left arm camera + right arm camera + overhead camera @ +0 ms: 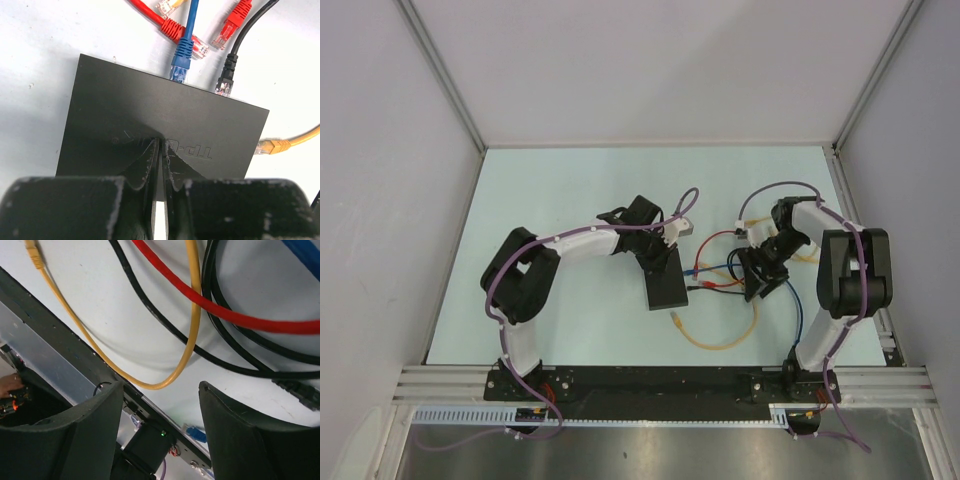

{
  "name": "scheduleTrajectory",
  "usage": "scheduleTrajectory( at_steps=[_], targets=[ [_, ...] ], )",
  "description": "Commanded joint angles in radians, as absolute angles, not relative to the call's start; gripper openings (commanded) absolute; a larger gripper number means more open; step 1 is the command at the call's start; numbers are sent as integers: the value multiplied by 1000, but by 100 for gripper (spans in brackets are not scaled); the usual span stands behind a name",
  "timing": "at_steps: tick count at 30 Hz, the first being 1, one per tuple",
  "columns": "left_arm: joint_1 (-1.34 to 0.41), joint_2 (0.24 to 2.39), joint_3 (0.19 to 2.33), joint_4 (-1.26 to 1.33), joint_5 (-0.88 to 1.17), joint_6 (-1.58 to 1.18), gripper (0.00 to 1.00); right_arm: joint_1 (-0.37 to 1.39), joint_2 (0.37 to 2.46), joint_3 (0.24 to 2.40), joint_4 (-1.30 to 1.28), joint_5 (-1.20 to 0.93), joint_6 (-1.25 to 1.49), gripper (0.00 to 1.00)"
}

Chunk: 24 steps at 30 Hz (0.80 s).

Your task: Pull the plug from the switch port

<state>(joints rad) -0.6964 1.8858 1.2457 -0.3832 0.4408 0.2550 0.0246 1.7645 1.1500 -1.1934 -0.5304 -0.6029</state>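
Observation:
I will next bring the open fingers of my right gripper down onto the yellow cable loop [742, 338] and close them there, because the bend of the loop already runs between the fingers.
The switch [666, 287] is a flat black box in the middle of the table. In the left wrist view the switch [150, 110] has a blue plug [181, 62] and a black plug [226, 80] seated in its far edge. My left gripper [161, 144] is shut, its tips resting on the switch's top face; it also shows in the top view [658, 258]. My right gripper [761, 277] is open and empty to the right of the switch, above the loose cables. In the right wrist view its jaws [160, 390] stand wide apart over a yellow cable loop [192, 315].
Two loose red plugs [227, 30] lie beyond the switch. A yellow plug [270, 146] lies beside its right side. Red [225, 310], black [165, 330] and blue [305, 252] cables cross under the right gripper. A yellow cable [720, 340] loops toward the near table edge.

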Motion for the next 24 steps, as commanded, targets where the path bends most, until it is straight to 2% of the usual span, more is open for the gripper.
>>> scheduleTrajectory(
  at_steps=[1, 5, 8, 11, 12, 14, 17, 21, 24],
  targets=[
    [-706, 1894, 1247, -460, 405, 285, 11, 66, 1828, 1154, -1189, -474, -588, 66],
    [-707, 1894, 1244, -463, 405, 285, 11, 90, 1858, 1155, -1141, -431, -554, 60],
    [-709, 1893, 1239, -460, 405, 284, 12, 86, 1856, 1152, -1132, -388, -545, 46],
    [-709, 1898, 1236, -451, 408, 281, 12, 62, 1842, 1144, -1156, -362, -572, 25],
    [-712, 1902, 1239, -451, 410, 281, 12, 57, 1838, 1143, -1169, -359, -587, 12],
    [-712, 1905, 1244, -451, 414, 279, 12, 45, 1812, 1146, -1221, -347, -655, 3],
    [-712, 1905, 1247, -446, 417, 278, 12, 48, 1745, 1154, -1319, -319, -823, 3],
    [-712, 1908, 1244, -443, 425, 275, 12, 60, 1652, 1164, -1495, -221, -1138, 8],
    [-712, 1916, 1249, -440, 442, 267, 13, 31, 1600, 1164, -1451, -68, -1180, 5]
  ],
)
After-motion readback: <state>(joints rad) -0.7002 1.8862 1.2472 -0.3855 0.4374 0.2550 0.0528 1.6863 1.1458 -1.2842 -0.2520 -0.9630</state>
